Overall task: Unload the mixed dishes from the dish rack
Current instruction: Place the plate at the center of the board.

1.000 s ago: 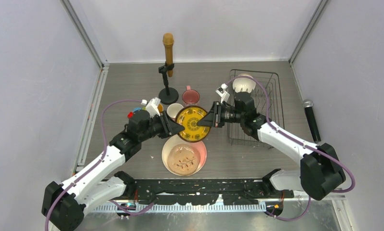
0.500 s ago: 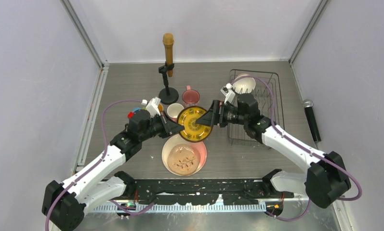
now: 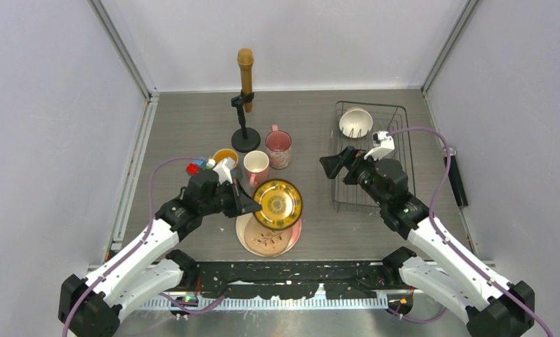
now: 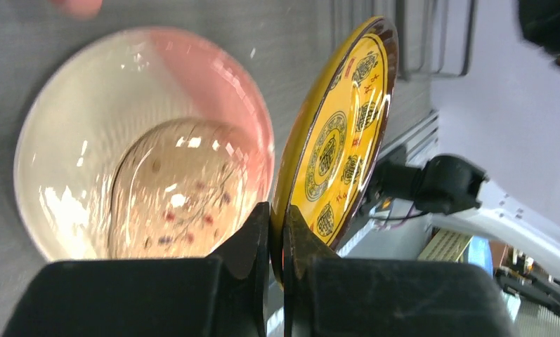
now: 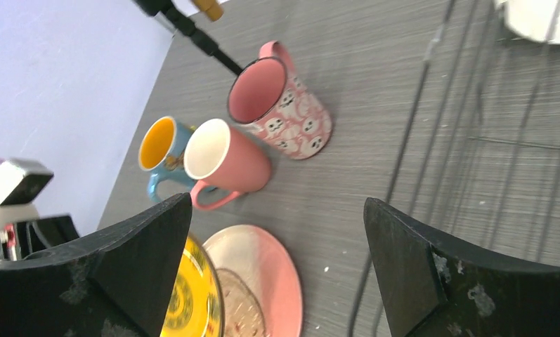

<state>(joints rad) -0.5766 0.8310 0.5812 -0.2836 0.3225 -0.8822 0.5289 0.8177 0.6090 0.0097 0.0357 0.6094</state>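
Note:
The held yellow plate overhangs the large plate's far edge, so next I need to move my left gripper back and down to release the yellow plate's rim over the brown plate (image 3: 265,241) (image 4: 180,196).
My left gripper (image 3: 254,203) (image 4: 277,214) is shut on the rim of the small yellow patterned plate (image 3: 278,203) (image 4: 340,133). It holds the plate slightly tilted, face up, just above the large pink-cream plate (image 3: 268,239) (image 4: 122,140), which lies on the table. My right gripper (image 3: 331,165) (image 5: 277,202) is open and empty beside the dish rack's (image 3: 372,104) left edge. A white bowl (image 3: 355,122) sits in the rack's far corner. The orange mug (image 3: 225,155) (image 5: 161,147), pink mug (image 3: 255,165) (image 5: 228,161) and patterned pink mug (image 3: 278,146) (image 5: 284,105) stand on the table.
A microphone stand (image 3: 245,137) with a brown microphone rises behind the mugs. Small coloured blocks (image 3: 192,167) lie left of the orange mug. A black microphone (image 3: 454,175) lies right of the rack. Walls enclose the table on three sides.
The right gripper let go of the yellow plate, opened wide and drew back right toward the rack. The left gripper closed on the plate and carried it nearer, over the large plate.

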